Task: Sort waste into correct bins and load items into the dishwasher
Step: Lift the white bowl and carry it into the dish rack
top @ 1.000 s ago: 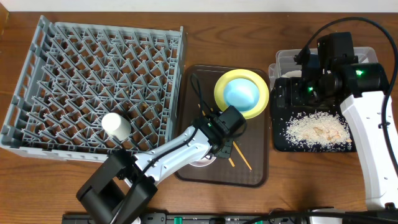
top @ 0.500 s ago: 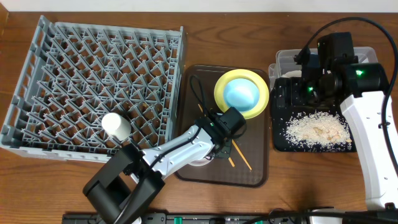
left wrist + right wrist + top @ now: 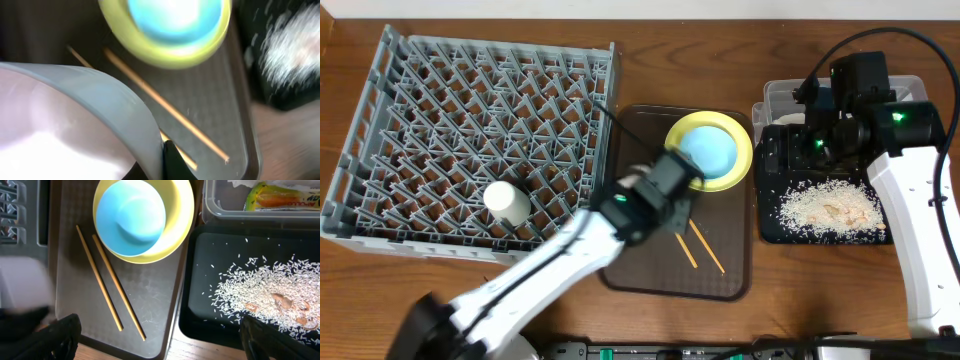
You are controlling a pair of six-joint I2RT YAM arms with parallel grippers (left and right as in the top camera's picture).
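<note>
My left gripper swings left in the overhead view next, turning to release the white bowl [image 3: 60, 130] on the rack's wires beyond the cup, since they stand empty.
My left gripper [image 3: 655, 190] is shut on the rim of the white bowl [image 3: 60, 130] and holds it above the brown serving tray [image 3: 730, 280]; the arm is motion-blurred and hides the bowl from overhead. One black finger [image 3: 169, 160] shows outside the rim. The light blue bowl [image 3: 708, 150] sits in the yellow plate [image 3: 745, 152]. Two chopsticks [image 3: 700, 245] lie on the brown tray. The white cup [image 3: 507, 200] stands in the grey dish rack [image 3: 470, 120]. My right gripper [image 3: 160, 340] is open and empty, high over the bins.
The black tray [image 3: 770, 225] at the right holds the rice scraps [image 3: 830, 208]. Behind it the clear tub [image 3: 780, 95] holds the green-and-yellow wrapper [image 3: 280, 196] and the white napkin [image 3: 245, 182]. Bare wooden table lies along the front edge.
My left arm has risen off the brown tray with the white bowl and swung up and left toward the rack. The right arm has not moved.
</note>
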